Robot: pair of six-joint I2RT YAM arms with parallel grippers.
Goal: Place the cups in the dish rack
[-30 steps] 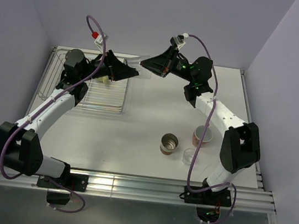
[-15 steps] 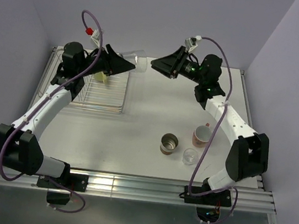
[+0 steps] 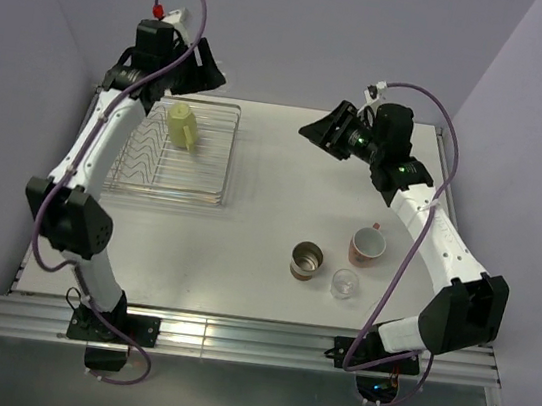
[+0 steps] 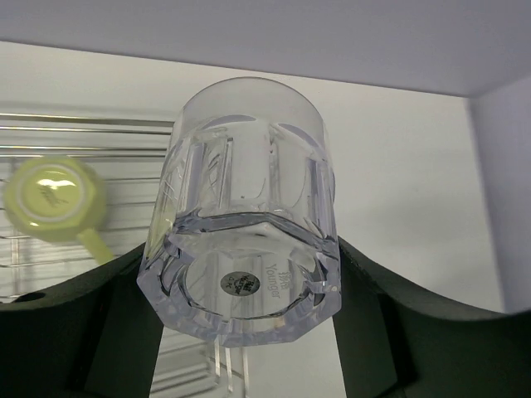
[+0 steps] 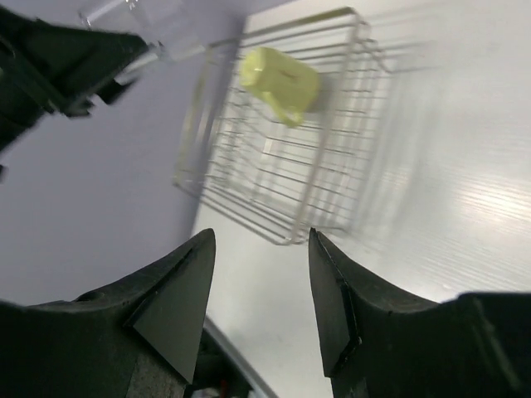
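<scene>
My left gripper should next lower the tumbler onto the empty wires in the rack's far corner, between the yellow mug and the rack's rim facing my right gripper.
My left gripper is raised high above the far edge of the dish rack. It is shut on a clear glass tumbler, whose thick base faces the wrist camera. A pale yellow mug stands upside down in the rack and also shows in the left wrist view. My right gripper is open and empty, in the air right of the rack. A salmon-pink mug, a brown metallic cup and a second clear tumbler stand on the table at the right front.
In the right wrist view, the wire rack with the yellow mug lies ahead of the open fingers. The left gripper and its glass show at the top left. Walls close in the table on three sides.
The right gripper let go of the tumbler and drew back to the right. The left arm swung back with the tumbler, from the rack's right edge to above its far edge.
</scene>
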